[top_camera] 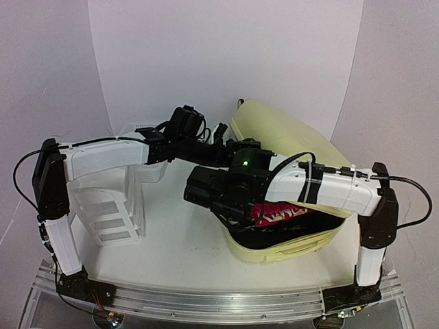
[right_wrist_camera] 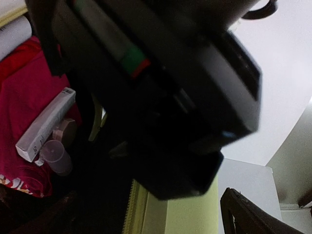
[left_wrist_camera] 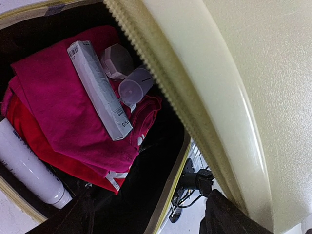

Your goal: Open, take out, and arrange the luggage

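My right gripper eases slightly outward next and closes on the raised lid's edge, since that edge stands between its open fingers in the wrist view.
The pale-yellow luggage [top_camera: 288,250] lies open at the middle right, its lid [top_camera: 281,130] raised at the back. Inside on the black lining lie red clothes [left_wrist_camera: 58,107], a grey-white box [left_wrist_camera: 100,90], a hexagonal jar [left_wrist_camera: 117,61], a small clear cup [left_wrist_camera: 132,88] and a white bottle [left_wrist_camera: 27,168]. My left gripper [top_camera: 223,137] is open at the lid's left edge; in the left wrist view it [left_wrist_camera: 151,222] straddles the lid and base rims. My right gripper [right_wrist_camera: 151,219] looks open and empty, with the lid's edge [right_wrist_camera: 185,214] between its fingers. The left arm blocks most of that view.
A white plastic drawer unit [top_camera: 113,205] stands at the left under the left arm. A white mesh basket [top_camera: 147,147] sits behind it. Both arms cross over the suitcase's left side. White backdrop walls close in the table.
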Motion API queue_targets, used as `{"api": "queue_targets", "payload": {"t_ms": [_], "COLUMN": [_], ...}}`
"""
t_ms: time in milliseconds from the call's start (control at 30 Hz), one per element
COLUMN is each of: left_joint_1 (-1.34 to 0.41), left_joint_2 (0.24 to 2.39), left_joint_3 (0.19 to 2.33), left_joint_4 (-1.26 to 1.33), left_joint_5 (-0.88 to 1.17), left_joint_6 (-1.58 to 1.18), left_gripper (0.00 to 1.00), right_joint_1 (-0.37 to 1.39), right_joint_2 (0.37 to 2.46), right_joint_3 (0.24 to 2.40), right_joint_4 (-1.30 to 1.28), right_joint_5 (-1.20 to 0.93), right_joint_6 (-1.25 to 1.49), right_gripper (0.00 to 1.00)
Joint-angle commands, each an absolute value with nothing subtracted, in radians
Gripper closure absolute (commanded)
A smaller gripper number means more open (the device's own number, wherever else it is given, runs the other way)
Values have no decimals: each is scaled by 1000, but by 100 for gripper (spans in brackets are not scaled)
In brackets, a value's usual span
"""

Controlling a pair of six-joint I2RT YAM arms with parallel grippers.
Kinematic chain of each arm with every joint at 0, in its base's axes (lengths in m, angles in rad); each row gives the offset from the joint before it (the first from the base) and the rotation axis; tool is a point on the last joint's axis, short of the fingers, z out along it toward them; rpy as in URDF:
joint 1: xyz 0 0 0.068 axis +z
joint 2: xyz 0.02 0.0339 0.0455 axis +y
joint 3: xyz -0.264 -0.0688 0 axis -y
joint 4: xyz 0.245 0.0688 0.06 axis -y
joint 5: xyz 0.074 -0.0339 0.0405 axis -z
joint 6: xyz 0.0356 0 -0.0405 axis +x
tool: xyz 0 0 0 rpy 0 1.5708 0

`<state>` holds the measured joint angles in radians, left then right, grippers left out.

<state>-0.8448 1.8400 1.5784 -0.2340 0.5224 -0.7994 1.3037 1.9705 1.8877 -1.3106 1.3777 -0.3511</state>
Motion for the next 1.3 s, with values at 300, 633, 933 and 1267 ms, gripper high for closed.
{"api": "queue_targets", "payload": {"t_ms": [300,633,933,1267], "left_joint_1": [-852,-778,-794,-821], "left_joint_2": [1805,1602,1772,2076], "left_joint_3": [1617,1357,1433,1746], "left_joint_4": [-119,-519,-511,-508], "left_joint_5": [513,157,288,253], "left_joint_6": [-766,-638,-764,-774], "left_gripper": [19,13,11,26], "right_joint_1": [1199,1143,1063,991], "right_joint_2": [1956,1926,1887,1784], "right_joint_3": [1907,1949,1959,1986], "right_joint_4": [-1314,-1313,-1309,-1305], "right_joint_5": [1451,1432,1398,1401], "right_joint_6": [-347,-366,-373,-363], "right_gripper": [29,80,100,100]}}
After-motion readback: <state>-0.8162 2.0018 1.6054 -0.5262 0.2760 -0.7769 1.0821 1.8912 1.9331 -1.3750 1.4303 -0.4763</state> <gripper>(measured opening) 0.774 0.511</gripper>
